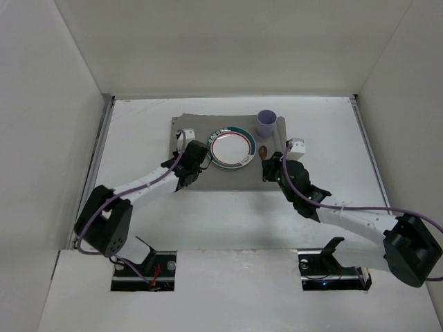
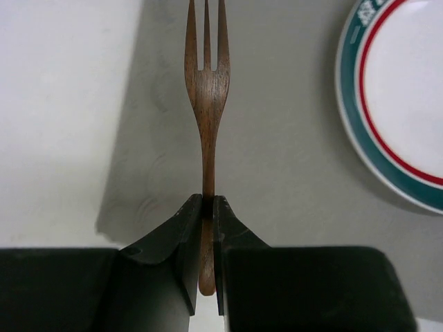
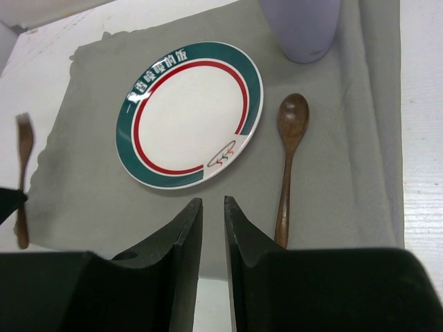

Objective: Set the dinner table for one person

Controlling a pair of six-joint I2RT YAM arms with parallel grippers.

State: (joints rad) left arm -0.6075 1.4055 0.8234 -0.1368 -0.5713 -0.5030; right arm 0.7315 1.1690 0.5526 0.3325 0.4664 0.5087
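Observation:
The fork hangs above the placemat, so the left gripper will next lower and ease outward and toward the plate [image 3: 190,114], onto the open part of the placemat beside the plate's rim.
The dinner table [image 1: 138,131] is the white surface under a grey placemat [image 1: 208,128]. On the placemat lie a white plate with a green and red rim [image 1: 232,147], a purple cup [image 1: 266,123] and a wooden spoon [image 1: 264,150]. My left gripper [image 1: 185,177] is left of the plate, shut on a wooden fork's [image 2: 206,90] handle [image 2: 207,207], tines pointing away. My right gripper [image 3: 212,202] hovers over the placemat's near edge with its jaws narrowly apart and empty. The spoon [image 3: 289,159] lies just left of it, and the plate [image 3: 190,114] is farther left.
The cup [image 3: 301,28] stands at the placemat's far right corner. White wall panels close off the table at the left, right and back. In the left wrist view the plate [image 2: 408,104] is close on the fork's right, and bare table [image 2: 55,104] lies to its left.

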